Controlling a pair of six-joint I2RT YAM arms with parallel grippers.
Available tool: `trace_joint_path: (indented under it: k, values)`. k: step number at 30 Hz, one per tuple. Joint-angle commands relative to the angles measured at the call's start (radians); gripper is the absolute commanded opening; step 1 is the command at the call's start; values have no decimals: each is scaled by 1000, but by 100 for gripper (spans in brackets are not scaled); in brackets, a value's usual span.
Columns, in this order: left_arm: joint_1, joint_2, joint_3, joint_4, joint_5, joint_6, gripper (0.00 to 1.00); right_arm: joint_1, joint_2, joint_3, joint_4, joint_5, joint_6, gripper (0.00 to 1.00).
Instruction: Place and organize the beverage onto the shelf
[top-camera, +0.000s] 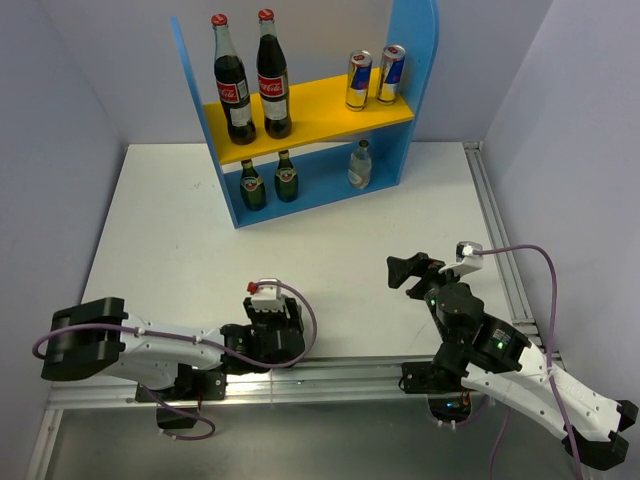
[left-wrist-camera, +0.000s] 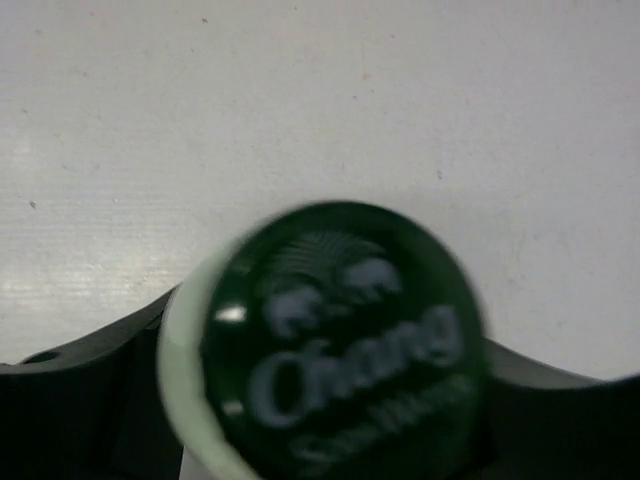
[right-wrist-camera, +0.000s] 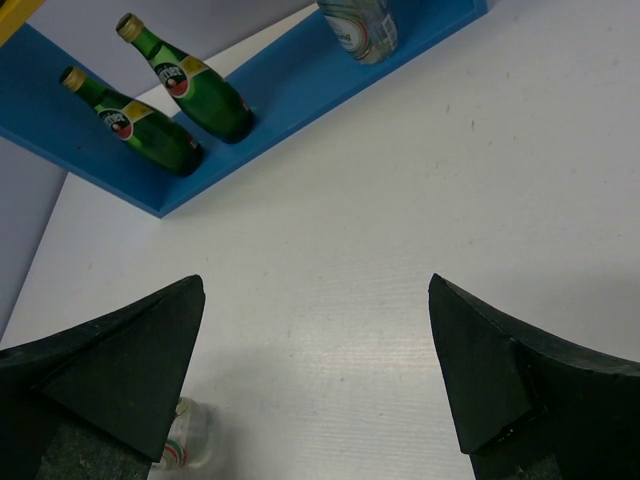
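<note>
The left gripper should move outward next and release its green-capped bottle on the blue base's bare part (top-camera: 328, 182) by the clear bottle, since that part lies outward of the gripper.
The shelf (top-camera: 325, 115) stands at the back. Two dark cola bottles (top-camera: 233, 90) and two slim cans (top-camera: 358, 80) sit on its yellow board, and a small clear bottle (top-camera: 360, 165) stands on the blue base. My left gripper (top-camera: 272, 318) is low near the table's front edge. In the left wrist view its jaws (left-wrist-camera: 330, 400) press both sides of a small clear bottle with a dark green cap (left-wrist-camera: 340, 340), seen blurred from above. That bottle is hidden in the top view. My right gripper (top-camera: 408, 270) (right-wrist-camera: 315, 370) is open over bare table.
Two green glass bottles (top-camera: 252, 185) (right-wrist-camera: 130, 125) stand on the left of the shelf's base (right-wrist-camera: 300, 90). A small clear bottle (right-wrist-camera: 190, 440) shows low left behind my right gripper's finger. An aluminium rail (top-camera: 500, 250) runs along the table's right and front edges.
</note>
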Motion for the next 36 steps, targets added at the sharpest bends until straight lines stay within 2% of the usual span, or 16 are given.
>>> trace_joint_path:
  k: [1,2,3,5,6,7,13,19,22,29,36]
  values:
    - [38,21,-14,139,15,83,48,7,-2,-2,5,10,4,100]
    - [53,37,-10,154,18,110,38,7,0,0,5,10,3,100]
    - [64,47,-5,183,29,127,24,7,0,0,5,12,3,100]
    - [92,82,19,210,40,172,13,7,4,-2,8,13,3,100]
    - [104,97,33,223,47,196,2,7,8,0,8,13,4,100]
    - [115,113,49,243,57,215,0,7,11,-2,9,13,3,100]
    - [230,240,205,378,127,445,0,5,-3,-3,6,15,9,100]
    - [400,381,474,475,248,639,0,5,-28,-11,8,7,3,100]
    - [447,465,594,466,299,687,0,7,-28,-11,11,4,3,100]
    - [588,700,985,411,400,752,0,7,-29,-12,19,-16,-7,100]
    - [673,942,1328,379,474,792,0,7,-43,-37,49,-42,-16,100]
